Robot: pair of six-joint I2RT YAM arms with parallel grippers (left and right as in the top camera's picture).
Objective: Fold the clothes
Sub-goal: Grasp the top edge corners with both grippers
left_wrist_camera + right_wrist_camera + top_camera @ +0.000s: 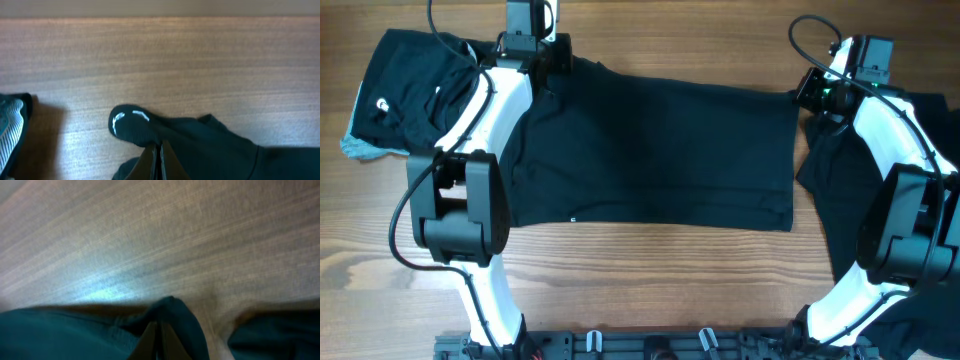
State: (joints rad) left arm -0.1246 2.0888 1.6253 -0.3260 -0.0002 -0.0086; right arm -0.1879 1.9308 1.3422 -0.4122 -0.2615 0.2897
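My left gripper should next draw back and let go of its shirt corner over the shirt's flat black cloth [555, 97], which lies just back of the fingers. Both far corners of the shirt are held.
A black T-shirt [650, 150] lies spread flat across the middle of the wooden table. My left gripper [548, 75] is shut on the shirt's far left corner; in the left wrist view the closed jaws [159, 150] pinch bunched black cloth [200, 145]. My right gripper [807, 92] is shut on the shirt's far right corner; the right wrist view shows the closed jaws [159, 330] gripping a fold of dark cloth [175, 317]. A pile of black clothes [410, 90] with a white logo lies at far left, a light grey-blue piece [358, 148] under it.
More black clothing [860, 190] lies at the right under my right arm, reaching the table's right edge. A grey-blue cloth edge [10, 125] shows at the left of the left wrist view. Bare wood [650, 280] runs along the front.
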